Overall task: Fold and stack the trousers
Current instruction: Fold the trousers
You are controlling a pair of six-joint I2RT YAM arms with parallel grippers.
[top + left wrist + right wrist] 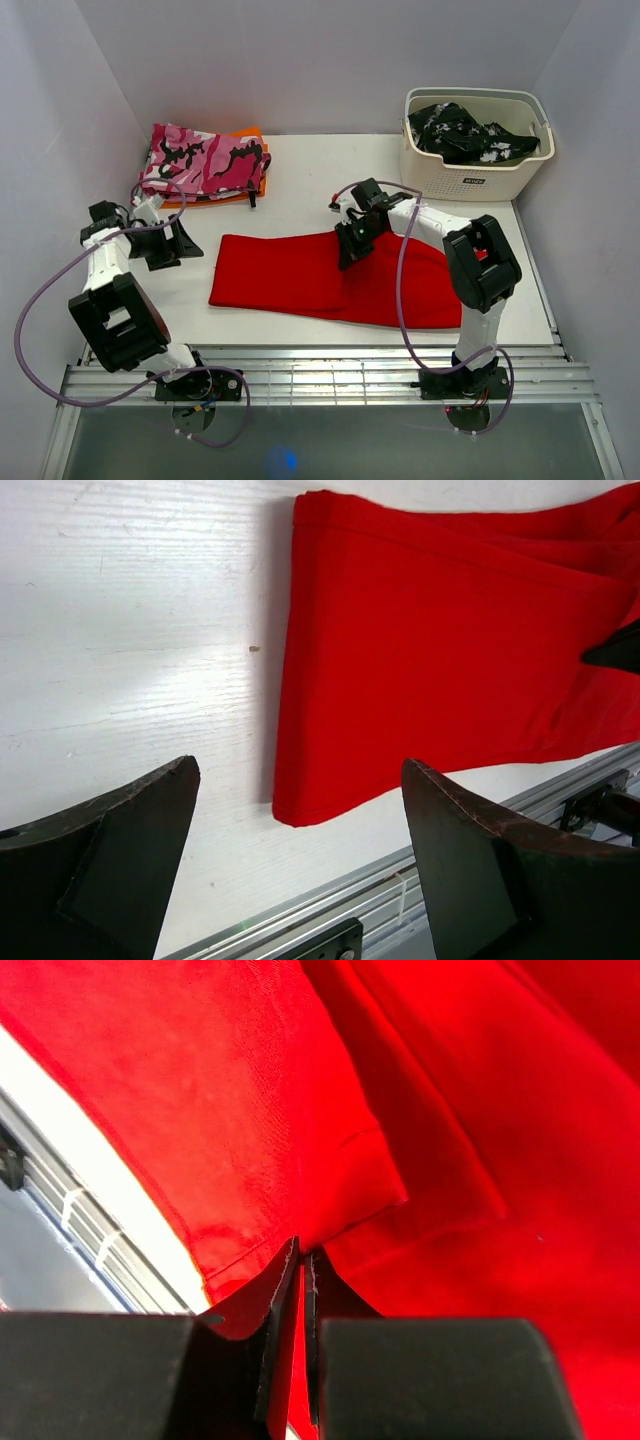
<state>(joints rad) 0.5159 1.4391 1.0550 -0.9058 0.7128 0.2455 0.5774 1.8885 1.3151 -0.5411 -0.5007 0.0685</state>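
The trousers' loose end edge (214,273) (286,685) lies below my left gripper and to its right in the top view, so the gripper needs to lower its open fingers astride that edge next.
The red trousers (300,275) lie flat across the middle of the white table, folded lengthwise into a long strip; their left end (420,650) fills the left wrist view. My right gripper (352,250) is down on the strip near its middle, in from the far edge, shut on a pinch of the red cloth (300,1250). The jaws stand almost together with a fold of fabric between them. My left gripper (175,245) hovers left of the trousers, apart from them, wide open and holding nothing. Its dark fingers (110,860) frame bare table.
A folded pink camouflage garment (205,160) lies on orange cloth at the back left. A white basket (475,170) holding black-and-white clothing stands at the back right. The metal rail (330,375) runs along the near edge. Walls close in on both sides.
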